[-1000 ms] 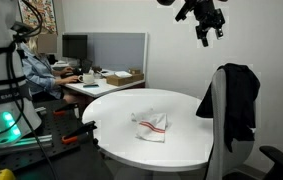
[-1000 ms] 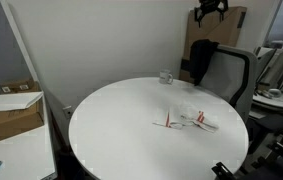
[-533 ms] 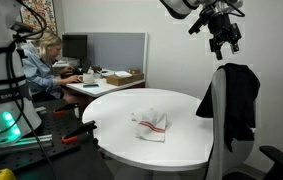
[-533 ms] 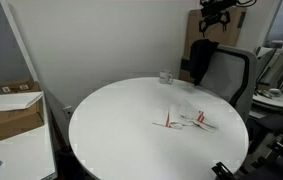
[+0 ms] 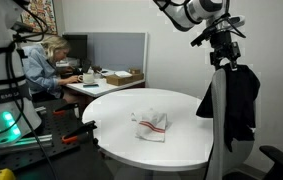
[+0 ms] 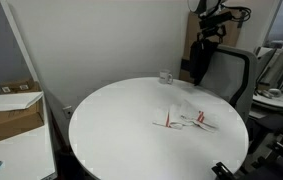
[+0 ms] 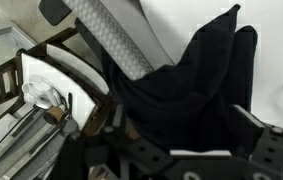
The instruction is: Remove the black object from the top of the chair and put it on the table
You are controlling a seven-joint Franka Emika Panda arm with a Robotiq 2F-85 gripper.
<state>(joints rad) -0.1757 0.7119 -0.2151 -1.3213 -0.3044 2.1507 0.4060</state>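
Observation:
The grey backrest is close to my open fingers, so my gripper next needs to move slightly outward, away from the backrest, and close on the black garment.
A black garment (image 5: 239, 100) hangs over the top of the office chair's backrest (image 6: 233, 75) beside the round white table (image 5: 131, 138). It also shows in an exterior view (image 6: 200, 58). My gripper (image 5: 224, 55) is right at the top of the garment, fingers pointing down, as the exterior view from across the table also shows (image 6: 209, 36). In the wrist view the black garment (image 7: 191, 80) fills the middle, draped over the grey backrest (image 7: 111, 40). My gripper (image 7: 181, 130) is open, with one finger on each side of the cloth.
A white cloth with red stripes (image 5: 151, 123) lies on the table, also seen in an exterior view (image 6: 189, 120). A mug (image 6: 166, 76) stands near the table's far edge. A person (image 5: 41, 68) sits at a desk behind. A cardboard box (image 6: 11, 110) is nearby.
My gripper has come down and moved toward the chair, from high above to the top of the black garment. The garment has not moved.

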